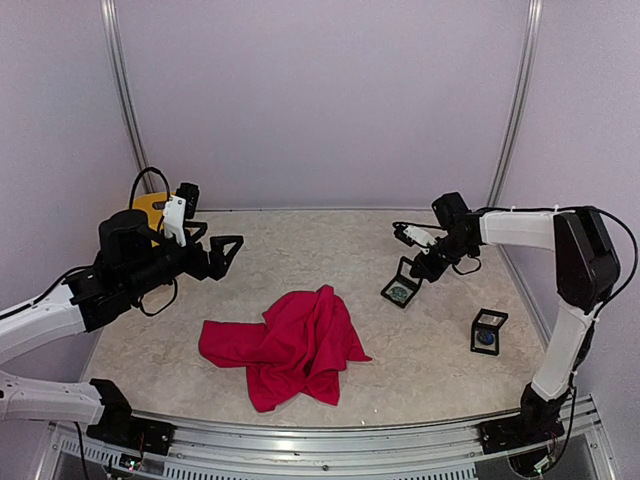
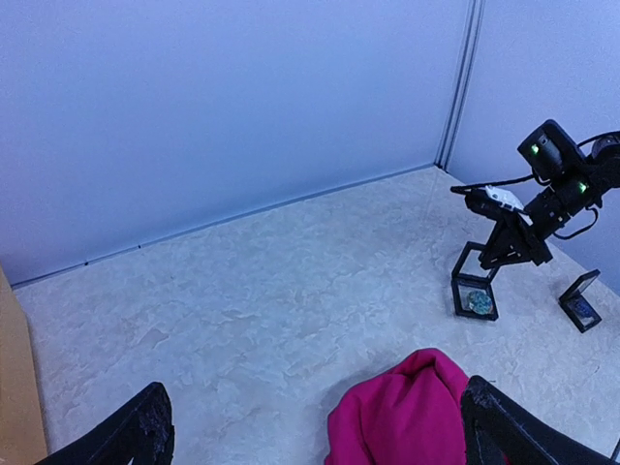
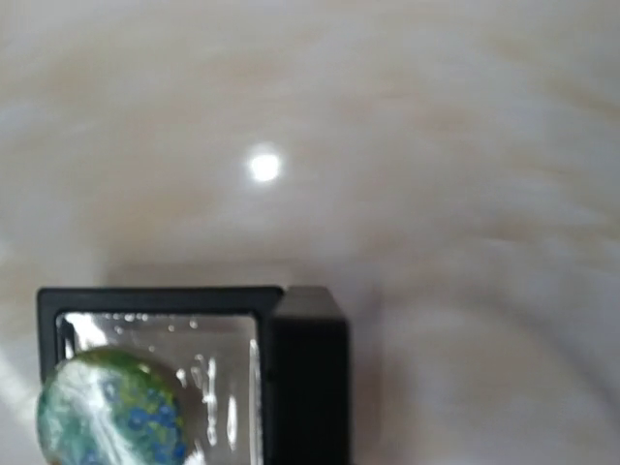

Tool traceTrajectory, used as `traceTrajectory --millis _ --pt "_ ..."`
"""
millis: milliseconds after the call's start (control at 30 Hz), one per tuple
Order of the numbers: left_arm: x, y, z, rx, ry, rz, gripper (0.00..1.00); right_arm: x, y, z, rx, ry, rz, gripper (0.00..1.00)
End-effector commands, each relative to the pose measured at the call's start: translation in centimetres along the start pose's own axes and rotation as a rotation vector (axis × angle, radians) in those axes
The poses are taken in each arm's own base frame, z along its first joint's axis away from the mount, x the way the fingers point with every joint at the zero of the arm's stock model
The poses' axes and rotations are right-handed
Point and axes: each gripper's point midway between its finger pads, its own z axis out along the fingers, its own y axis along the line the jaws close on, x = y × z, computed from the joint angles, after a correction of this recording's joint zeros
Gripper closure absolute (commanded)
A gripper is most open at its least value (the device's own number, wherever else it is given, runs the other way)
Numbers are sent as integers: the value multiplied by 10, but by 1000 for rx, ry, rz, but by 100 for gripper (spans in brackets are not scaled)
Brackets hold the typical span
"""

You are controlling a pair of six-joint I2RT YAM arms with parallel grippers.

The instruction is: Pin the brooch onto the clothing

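Note:
My right gripper slides the display box's black frame outward to the nearest far table corner next and releases it. That corner lies outward of my gripper.
The clothing, a crumpled crimson T-shirt (image 1: 290, 345), lies in the middle of the table; one fold of it (image 2: 412, 417) shows low in the left wrist view. The brooch (image 3: 111, 417), a round green and blue piece, sits inside a small black-framed display box (image 1: 401, 288) at the right. My right gripper (image 1: 421, 267) is at that box's raised top edge, its fingers closed on the black frame (image 3: 310, 373). The right wrist view shows no fingers. My left gripper (image 1: 230, 258) hangs open above the table's left, apart from the shirt.
A second black display box (image 1: 489, 332) with a dark blue piece stands nearer the front right. A yellow tub (image 1: 148, 208) sits at the back left behind my left arm. Walls close the table at the back and both sides.

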Motion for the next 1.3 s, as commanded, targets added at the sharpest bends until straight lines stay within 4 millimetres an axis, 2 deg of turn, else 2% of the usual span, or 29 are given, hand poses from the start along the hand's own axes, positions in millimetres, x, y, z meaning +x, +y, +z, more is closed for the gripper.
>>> traceTrajectory --millis 0,233,433,500,600,700,833,1000,1033,1067,1133,1200,1267 --pt "17 4 6 -30 65 -46 2 8 -63 -5 131 13 200 100" --pt "35 6 19 -45 131 -24 1 26 -134 -2 236 53 357 100" --pt "37 9 23 -58 144 1 1 38 -208 -16 370 40 551 100" --pt "39 10 24 -66 148 7 1 41 -224 -17 404 36 588 100" --pt "46 10 27 -65 169 8 1 33 -238 -13 427 19 567 100" --pt "51 8 30 -53 188 7 1 42 -258 -11 427 38 590 100" --pt "55 8 31 -57 201 12 1 49 -269 -3 413 76 612 100" --pt "58 6 33 -41 213 13 1 51 -277 -9 414 60 646 100" --pt "58 5 33 -41 215 14 1 49 -276 -10 403 50 651 97" --pt "58 5 33 -40 216 16 1 46 -275 -11 391 39 650 89" --pt "57 5 33 -38 215 16 1 39 -273 -19 375 21 641 69" --pt "54 4 33 -35 208 16 1 28 -272 -33 375 -5 623 51" --pt "51 3 32 -31 203 14 1 12 -271 -56 385 -47 587 41"
